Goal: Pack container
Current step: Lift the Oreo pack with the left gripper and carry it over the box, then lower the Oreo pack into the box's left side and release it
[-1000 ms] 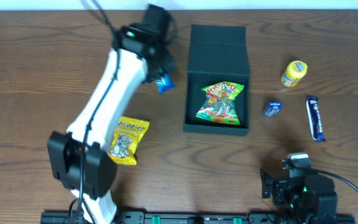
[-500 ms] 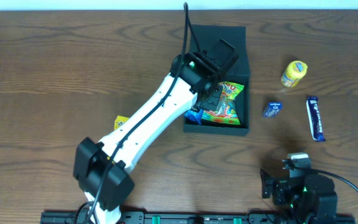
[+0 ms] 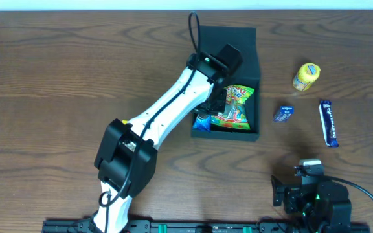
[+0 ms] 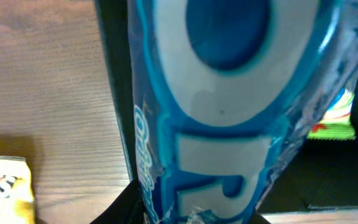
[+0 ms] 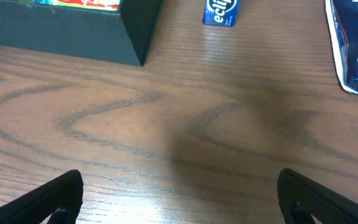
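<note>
My left gripper holds the blue Oreo packet above the container's free strip, beside the green and red packet (image 3: 233, 105). It will go down there next and release the packet.
The dark container (image 3: 226, 39) stands open at the back middle of the table, with a green and red snack packet (image 3: 233, 105) inside; its corner shows in the right wrist view (image 5: 135, 37). My left gripper (image 3: 207, 115) reaches into the container's left side, shut on a blue snack packet (image 3: 203, 122). That packet fills the left wrist view (image 4: 229, 106), over the container's left wall (image 4: 114, 93). My right gripper (image 5: 179, 193) is open and empty, low over bare table near the front right.
A yellow packet (image 4: 2, 186) lies on the table left of the container, mostly hidden under my arm overhead. Right of the container lie a small blue gum box (image 3: 283, 113), a yellow tub (image 3: 306, 76) and a dark blue chocolate bar (image 3: 329, 122).
My left arm has swung right from the table's left, carrying the blue packet over the container's left wall and down into it. The right arm has not moved.
</note>
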`<state>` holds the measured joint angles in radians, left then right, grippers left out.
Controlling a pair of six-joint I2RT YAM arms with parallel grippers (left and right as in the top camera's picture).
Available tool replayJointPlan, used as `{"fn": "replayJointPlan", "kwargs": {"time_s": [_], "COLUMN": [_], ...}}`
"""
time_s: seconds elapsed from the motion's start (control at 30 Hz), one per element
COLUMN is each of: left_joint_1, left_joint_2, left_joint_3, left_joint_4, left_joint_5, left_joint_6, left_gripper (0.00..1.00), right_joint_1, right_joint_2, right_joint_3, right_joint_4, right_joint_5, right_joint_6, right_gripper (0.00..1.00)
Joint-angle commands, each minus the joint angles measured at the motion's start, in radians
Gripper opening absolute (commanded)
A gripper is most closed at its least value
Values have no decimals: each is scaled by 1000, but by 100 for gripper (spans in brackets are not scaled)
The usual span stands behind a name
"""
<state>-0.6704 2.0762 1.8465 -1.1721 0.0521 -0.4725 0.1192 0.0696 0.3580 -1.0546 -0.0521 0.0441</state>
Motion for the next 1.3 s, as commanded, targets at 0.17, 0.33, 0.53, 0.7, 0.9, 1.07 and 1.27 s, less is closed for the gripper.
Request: {"fn": "replayJointPlan", "kwargs": {"time_s": [0.17, 0.33, 0.53, 0.7, 0.9, 1.07, 1.27], "left_joint_1": [16, 16, 17, 21, 24, 30, 38], "left_joint_2": [32, 46, 63, 84, 106, 108, 108], "left_joint_3": [14, 14, 14, 14, 14, 14, 14], "left_joint_4": [-2, 2, 10, 13, 5, 5, 3], "left_joint_5": [31, 30, 27, 27, 27, 27, 27], "left_joint_6": [-137, -138, -138, -138, -143, -152, -157], "left_gripper": [5, 6, 6, 6, 6, 6, 6], "right_joint_1": [-10, -10, -10, -10, -10, -10, -10], "right_joint_2": [-6, -6, -6, -6, -6, -6, -6], "right_joint_3": [-7, -7, -7, -7, -7, -7, -7], "right_joint_4": [-4, -4, -4, -4, -4, -4, -4], "right_joint_5": [3, 3, 3, 3, 3, 3, 3], "right_joint_6": [3, 3, 3, 3, 3, 3, 3], "right_gripper": [99, 99, 99, 99, 99, 99, 99]}}
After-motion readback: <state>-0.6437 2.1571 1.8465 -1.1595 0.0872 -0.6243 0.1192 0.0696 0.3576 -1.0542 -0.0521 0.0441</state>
